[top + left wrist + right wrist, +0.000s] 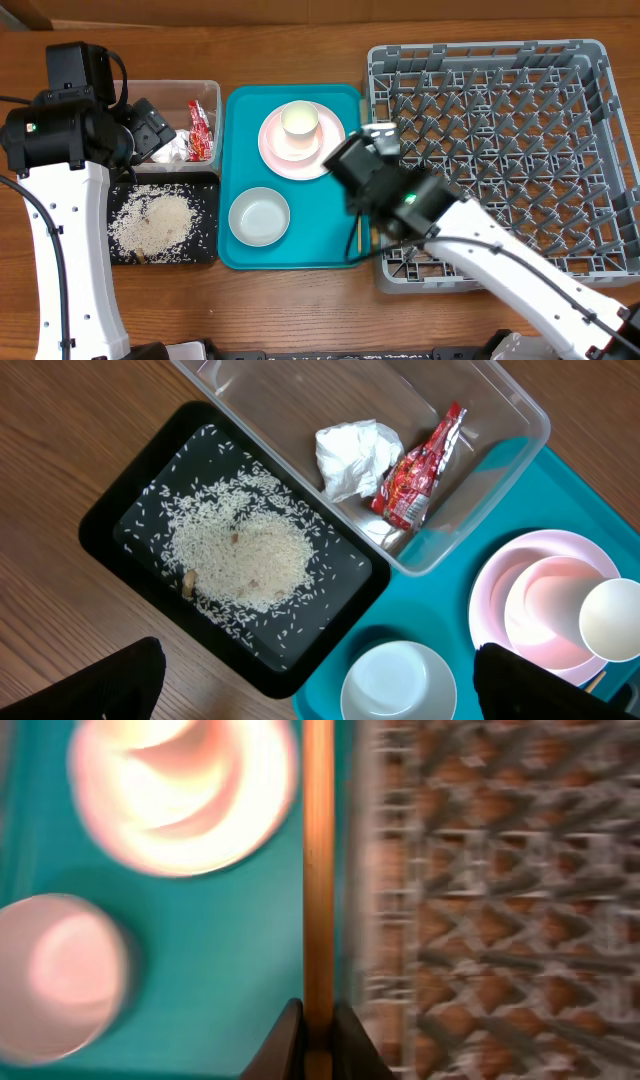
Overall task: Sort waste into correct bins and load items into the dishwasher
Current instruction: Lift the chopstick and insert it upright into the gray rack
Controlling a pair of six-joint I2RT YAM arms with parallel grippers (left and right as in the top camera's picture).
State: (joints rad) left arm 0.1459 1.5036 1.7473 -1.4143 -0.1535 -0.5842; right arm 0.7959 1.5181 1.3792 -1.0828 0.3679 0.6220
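The wooden chopstick (318,860) is still at the teal tray's edge. It goes across the dish rack's tray-side rim in my right gripper next, then down just inside.
The red wrapper (425,465) and white tissue (352,455) lie in the clear tub (520,410). Rice (240,550) is heaped in the black tray (110,520). My left gripper (320,685) hangs open above the corner where the black tray meets the teal tray, with nothing between its fingers. A plate (272,150) holds a bowl (545,605) with a cup (300,120) in it; another bowl (259,216) stands alone. My right gripper (318,1020) is shut on a wooden chopstick (318,860) at the teal tray's right edge, beside the grey dish rack (500,150).
The teal serving tray (330,230) lies between the bins and the rack and carries the dishware. The rack's upright pegs fill the table's right side. The right wrist view is motion-blurred. My left arm (60,200) runs down the table's left edge.
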